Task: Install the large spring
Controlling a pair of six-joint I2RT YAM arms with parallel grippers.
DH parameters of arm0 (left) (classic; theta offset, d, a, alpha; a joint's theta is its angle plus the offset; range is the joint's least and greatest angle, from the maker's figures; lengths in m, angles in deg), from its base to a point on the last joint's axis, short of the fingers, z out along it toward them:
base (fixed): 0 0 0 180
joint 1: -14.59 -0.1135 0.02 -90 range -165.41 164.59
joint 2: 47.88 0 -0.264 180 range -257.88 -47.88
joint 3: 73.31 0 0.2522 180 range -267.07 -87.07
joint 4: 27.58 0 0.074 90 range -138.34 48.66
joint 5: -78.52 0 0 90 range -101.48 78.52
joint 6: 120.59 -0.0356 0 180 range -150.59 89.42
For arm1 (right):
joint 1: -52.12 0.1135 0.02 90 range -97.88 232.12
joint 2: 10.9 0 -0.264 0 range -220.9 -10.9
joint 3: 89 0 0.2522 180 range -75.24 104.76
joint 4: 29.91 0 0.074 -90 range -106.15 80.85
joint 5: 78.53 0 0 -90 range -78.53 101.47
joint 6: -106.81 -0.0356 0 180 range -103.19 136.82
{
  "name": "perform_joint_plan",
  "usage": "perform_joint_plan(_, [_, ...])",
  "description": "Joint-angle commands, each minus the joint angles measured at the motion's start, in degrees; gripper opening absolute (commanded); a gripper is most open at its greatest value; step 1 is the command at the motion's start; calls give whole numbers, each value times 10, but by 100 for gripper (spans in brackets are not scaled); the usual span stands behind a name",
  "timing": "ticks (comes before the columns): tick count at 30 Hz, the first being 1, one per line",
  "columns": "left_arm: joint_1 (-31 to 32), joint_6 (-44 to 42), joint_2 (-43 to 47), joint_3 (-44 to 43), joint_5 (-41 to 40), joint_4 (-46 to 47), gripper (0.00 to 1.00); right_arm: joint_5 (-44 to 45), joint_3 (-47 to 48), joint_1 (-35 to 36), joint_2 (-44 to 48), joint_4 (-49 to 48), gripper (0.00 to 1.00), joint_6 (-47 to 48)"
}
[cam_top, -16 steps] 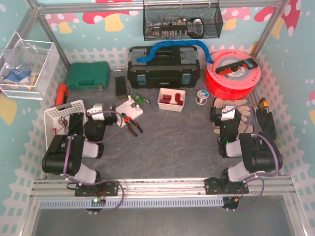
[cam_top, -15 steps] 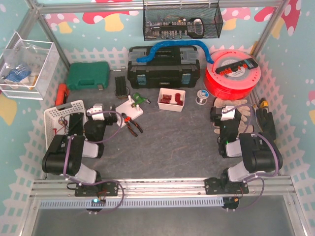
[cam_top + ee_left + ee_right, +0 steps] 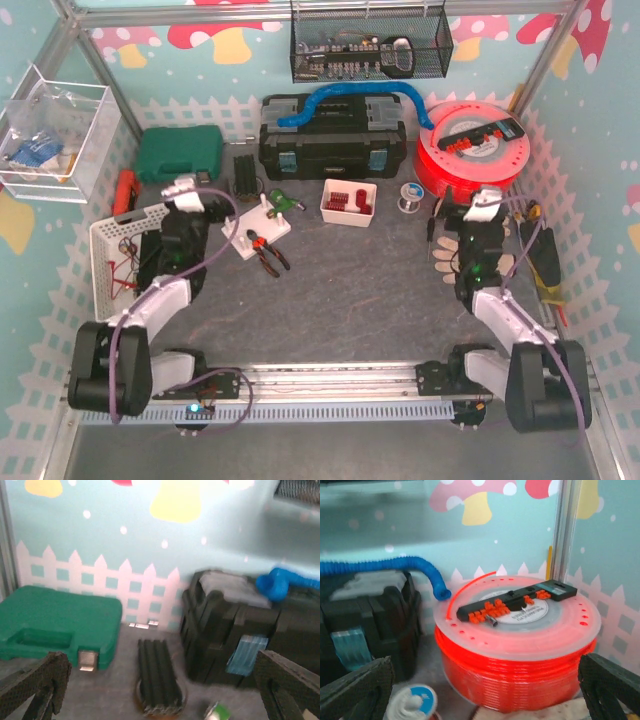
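Observation:
The gripper's fingers are over the white fixture block (image 3: 262, 219), so the left gripper will next tilt down and go back down onto the pliers' handle nearer the white basket to close.
I cannot pick out a large spring in any view. A white fixture block (image 3: 262, 219) with a green part (image 3: 283, 203) on it sits left of centre, with red-handled pliers (image 3: 266, 253) beside it. My left gripper (image 3: 186, 192) is open and empty, above the white basket's far corner, facing the back wall. Its fingers (image 3: 36, 686) stand wide apart, and the green part shows at the bottom edge of the left wrist view (image 3: 218, 711). My right gripper (image 3: 486, 206) is open and empty, facing the red tubing spool (image 3: 520, 645). Its fingers (image 3: 356, 690) are wide apart.
A green case (image 3: 55, 625), a black ribbed block (image 3: 157, 677) and a black toolbox (image 3: 250, 625) with a blue hose (image 3: 285, 580) line the back. A white basket (image 3: 112, 232) stands left. A white bin of red parts, a solder reel (image 3: 412, 702) and gloves (image 3: 452, 240) lie right of centre.
Both arms have raised their grippers. The left gripper moved up in front of the green case, the right gripper up in front of the red spool.

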Motion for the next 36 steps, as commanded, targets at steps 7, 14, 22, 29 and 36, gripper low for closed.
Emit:
perform_joint_plan(7, [-3,279,100,-167,13,-434,99,-58,219,-8,48,466,100,-252])
perform_joint_plan(14, [-7,337,137,-119,132,-460,89,-249,238,16,14,493,100,-239])
perform_joint_plan(22, [122,334,124,-117,-22,-533,66,-150,225,200,10,497,100,-161])
perform_joint_plan(29, [233,342,46,-134,-120,-558,43,-55,194,305,-23,440,100,-119])
perform_joint_plan(36, [256,371,-44,-147,-153,-578,38,-40,162,315,-38,393,100,-120])
